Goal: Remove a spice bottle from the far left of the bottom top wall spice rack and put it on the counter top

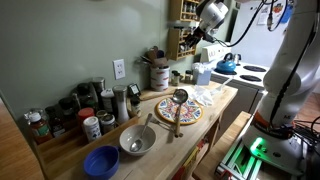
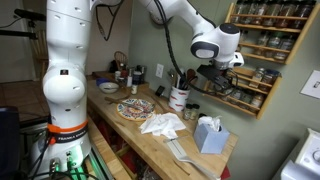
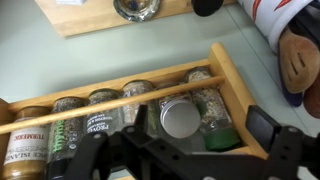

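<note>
I need to move my gripper down and in toward the bottom shelf next, then around the spice bottle's silver lid [image 3: 180, 119], because that end of the bottle leans out past the rack's bar.
The honey-brown wooden spice rack [image 2: 258, 62] hangs on the wall, with small jars on its shelves; it also shows in an exterior view [image 1: 180, 28]. In the wrist view the rack's bottom shelf [image 3: 232, 85] holds a row of jars behind a rail. My gripper [image 3: 200, 128] is open at that shelf's end. Between its fingers a spice bottle with a silver lid [image 3: 180, 118] leans out with its lid toward the camera. A green-capped jar [image 3: 222, 138] lies beside it. The light-wood counter top [image 1: 212, 112] runs below. The gripper shows at the rack in both exterior views [image 1: 205, 32] [image 2: 215, 72].
On the counter are a patterned plate with a ladle [image 1: 178, 110], a white bowl [image 1: 137, 140], a blue bowl [image 1: 101, 161], a low tray of bottles [image 1: 75, 115], a utensil crock [image 2: 179, 98], a crumpled cloth [image 2: 162, 124] and a tissue box [image 2: 208, 134]. A blue kettle [image 1: 227, 64] sits on the stove.
</note>
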`<state>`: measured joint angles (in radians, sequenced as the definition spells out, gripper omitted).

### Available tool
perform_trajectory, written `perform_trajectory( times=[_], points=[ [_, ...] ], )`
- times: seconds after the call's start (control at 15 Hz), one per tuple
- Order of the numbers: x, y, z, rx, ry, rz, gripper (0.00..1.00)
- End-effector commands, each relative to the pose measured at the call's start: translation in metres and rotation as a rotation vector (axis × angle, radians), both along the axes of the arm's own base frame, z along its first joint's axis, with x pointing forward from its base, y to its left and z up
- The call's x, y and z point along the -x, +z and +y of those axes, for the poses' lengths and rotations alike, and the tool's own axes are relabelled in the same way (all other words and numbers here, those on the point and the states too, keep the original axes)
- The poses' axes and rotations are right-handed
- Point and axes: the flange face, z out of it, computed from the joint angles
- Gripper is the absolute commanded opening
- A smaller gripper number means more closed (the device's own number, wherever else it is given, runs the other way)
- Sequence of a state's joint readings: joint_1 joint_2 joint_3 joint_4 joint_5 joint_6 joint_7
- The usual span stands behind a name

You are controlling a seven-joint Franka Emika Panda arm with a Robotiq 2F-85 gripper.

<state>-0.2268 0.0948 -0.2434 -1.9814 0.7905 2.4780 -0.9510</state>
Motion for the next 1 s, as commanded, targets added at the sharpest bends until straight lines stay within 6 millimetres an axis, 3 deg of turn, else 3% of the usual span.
perform_trajectory(
  times=[0.0, 0.93],
  points=[
    [-0.011, -0.01, -0.008, 0.021, -0.019, -0.036, 1.0],
    [-0.039, -0.026, -0.012, 0.055, 0.005, -0.076, 1.0]
  ],
)
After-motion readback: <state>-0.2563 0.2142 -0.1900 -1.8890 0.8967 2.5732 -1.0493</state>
